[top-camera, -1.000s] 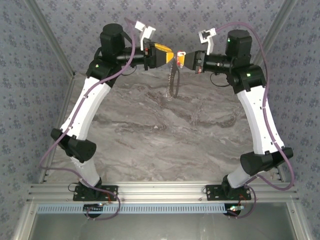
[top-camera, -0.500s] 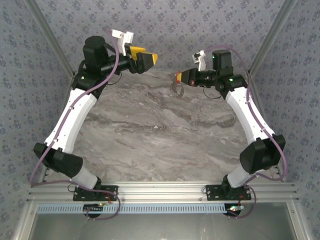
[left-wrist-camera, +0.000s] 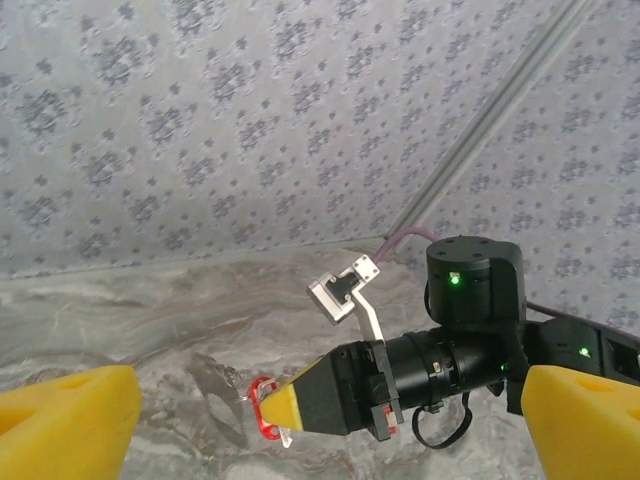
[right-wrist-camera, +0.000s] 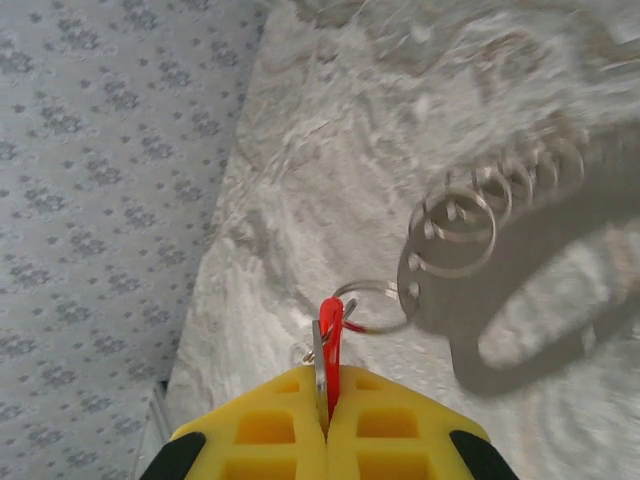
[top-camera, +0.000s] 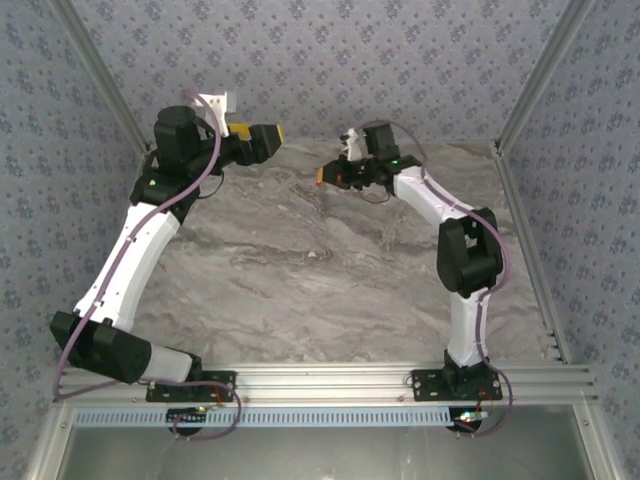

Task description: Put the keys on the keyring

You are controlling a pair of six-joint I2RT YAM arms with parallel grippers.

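The open middle of the marble table is bare and lies below my right gripper. I will lower my right gripper toward it next and release the red key (right-wrist-camera: 331,318) there.
My right gripper (top-camera: 323,177) is shut on the red key (right-wrist-camera: 331,318), whose red head and metal blade stick out past the yellow fingertips (right-wrist-camera: 270,425). A small wire ring (right-wrist-camera: 375,305) links the key to the grey keyring (right-wrist-camera: 530,300), an oval loop that hangs blurred below and carries several more silver rings (right-wrist-camera: 470,215). My left gripper (top-camera: 258,134) stands wide open a little to the left, with nothing between its fingers (left-wrist-camera: 65,425). From the left wrist I see the right gripper (left-wrist-camera: 285,408) with the red key (left-wrist-camera: 262,420) and the grey keyring (left-wrist-camera: 215,400) dangling beside it.
Both grippers hover over the far edge of the marble table (top-camera: 300,270), close to the patterned back wall (top-camera: 330,60). Aluminium rails (top-camera: 522,240) run along the table's sides. The right arm's elbow (top-camera: 468,255) is folded over the right half.
My left gripper has opened, let go and drawn back to the left. The right gripper has carried the key and hanging loop away, lower and toward the back wall.
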